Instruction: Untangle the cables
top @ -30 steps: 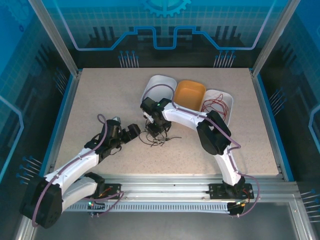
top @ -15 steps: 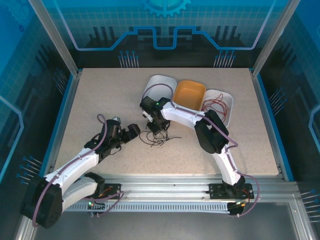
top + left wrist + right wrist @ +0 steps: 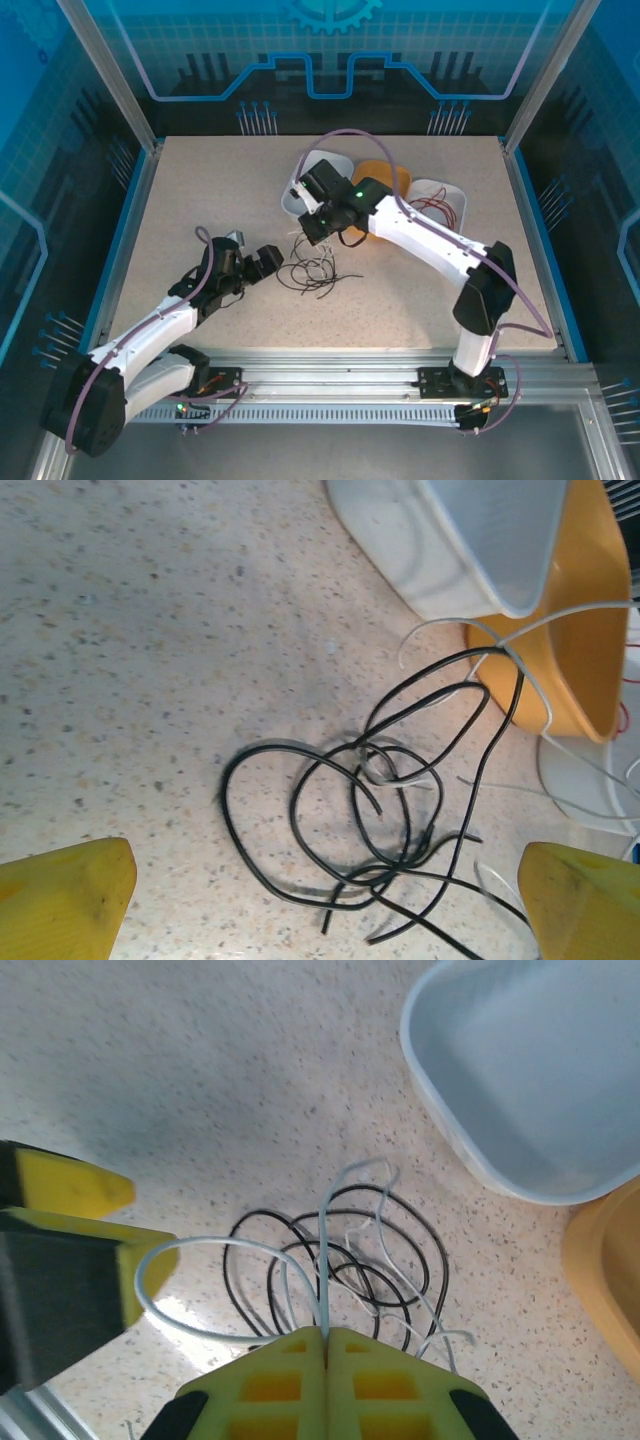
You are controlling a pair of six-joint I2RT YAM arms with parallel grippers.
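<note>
My right gripper should next go down and back toward the black loops to let go of the white wire, because the loops are below the gripper's fingers and closer to my base.
The cables [image 3: 318,272] lie as a loose tangle of black and white wires on the speckled table. My right gripper [image 3: 307,231] hangs above their far side, shut on a white wire [image 3: 322,1245] that rises from the black loops [image 3: 400,1260] into its closed jaws [image 3: 327,1332]. My left gripper [image 3: 263,262] rests just left of the tangle, open, with the black loops [image 3: 350,820] lying ahead of and between its yellow fingers [image 3: 60,900]. Red wires [image 3: 432,208] sit in the right-hand white bin.
Three bins stand behind the tangle: a white one [image 3: 322,164], an orange one [image 3: 392,172] partly behind the right arm, and a white one [image 3: 452,214]. The left gripper's fingers [image 3: 60,1190] stand close to the left of the held wire.
The right gripper closed on the white wire and rose back toward the bins, drawing the wire up out of the tangle. The left arm stayed still.
</note>
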